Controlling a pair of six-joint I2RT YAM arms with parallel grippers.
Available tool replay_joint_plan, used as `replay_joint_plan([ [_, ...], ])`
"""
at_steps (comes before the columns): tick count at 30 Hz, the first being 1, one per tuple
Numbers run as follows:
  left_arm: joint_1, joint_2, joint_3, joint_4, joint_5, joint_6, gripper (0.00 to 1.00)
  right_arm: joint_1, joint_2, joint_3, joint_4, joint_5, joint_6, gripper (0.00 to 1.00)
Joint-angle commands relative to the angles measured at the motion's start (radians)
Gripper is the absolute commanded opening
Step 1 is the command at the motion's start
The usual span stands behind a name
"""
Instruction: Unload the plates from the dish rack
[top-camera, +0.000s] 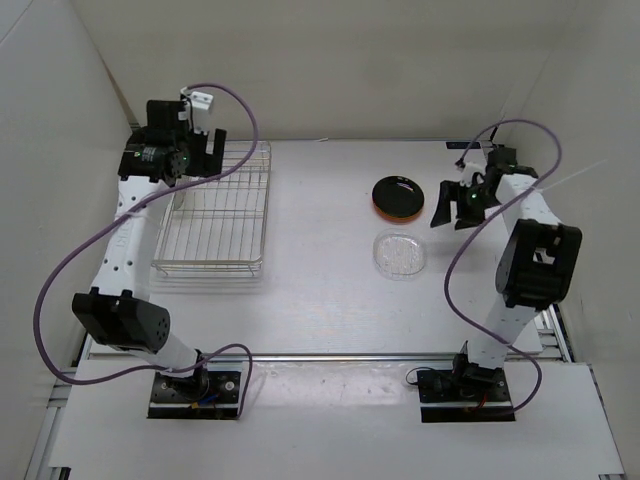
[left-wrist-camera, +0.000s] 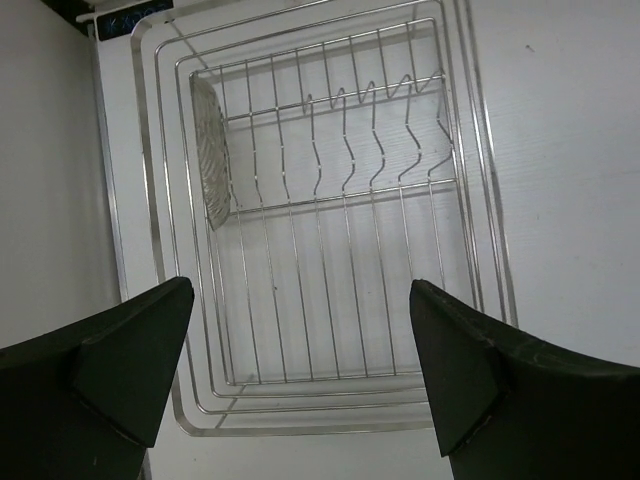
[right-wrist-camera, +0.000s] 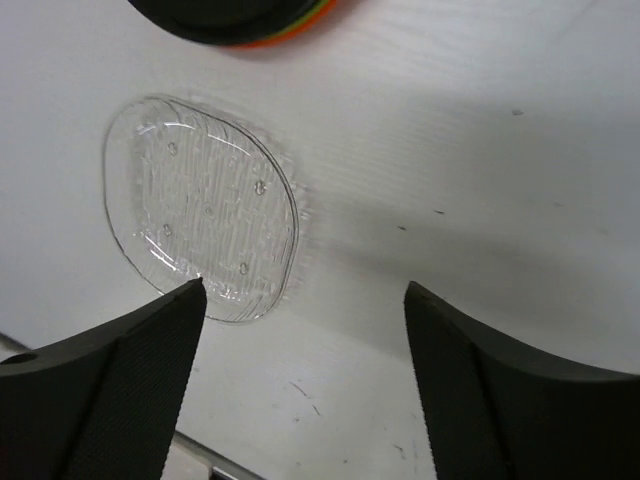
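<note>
My left gripper should next go down toward the rack's side, with its open fingers on both sides of the clear textured plate's upper rim (top-camera: 178, 197) (left-wrist-camera: 208, 152), because only one plate stands in the rack.
The silver wire dish rack (top-camera: 215, 210) lies at the left, also in the left wrist view (left-wrist-camera: 330, 300). One clear textured plate (left-wrist-camera: 211, 150) stands on edge in a slot at its side. My left gripper (top-camera: 203, 152) hovers open and empty over the rack's far end (left-wrist-camera: 302, 290). A glossy black plate (top-camera: 399, 192) tops a stack on the table at the right, with the orange plate's rim (right-wrist-camera: 290, 38) and a lime green sliver (right-wrist-camera: 318, 12) under it. Another clear plate (top-camera: 400, 254) lies flat in front of the stack (right-wrist-camera: 200, 220). My right gripper (top-camera: 447, 205) is open and empty beside both (right-wrist-camera: 305, 288).
White walls enclose the table on the left, back and right. The left wall stands close to the rack's outer side. Purple cables loop from both arms. A metal rail (top-camera: 330, 355) runs along the table's near edge.
</note>
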Motion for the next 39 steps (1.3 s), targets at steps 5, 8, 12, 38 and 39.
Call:
replay_joint_plan([
  [5, 0.232, 0.066, 0.032, 0.05, 0.308, -0.038, 1.0, -0.018, -0.323, 0.043, -0.063, 0.054, -0.016, 1.0],
  [8, 0.308, 0.191, 0.112, 0.024, 0.455, -0.038, 1.0, -0.018, -0.394, 0.021, -0.076, 0.045, -0.025, 1.0],
  [12, 0.355, 0.356, 0.232, -0.004, 0.532, -0.047, 1.0, -0.009, -0.446, -0.013, -0.087, 0.063, -0.035, 1.0],
  [38, 0.391, 0.585, 0.288, 0.087, 0.513, -0.127, 0.5, -0.009, -0.529, -0.088, -0.087, 0.026, -0.047, 1.0],
  [39, 0.4, 0.585, 0.288, 0.087, 0.513, -0.136, 0.48, -0.009, -0.529, -0.088, -0.087, 0.026, -0.047, 1.0],
])
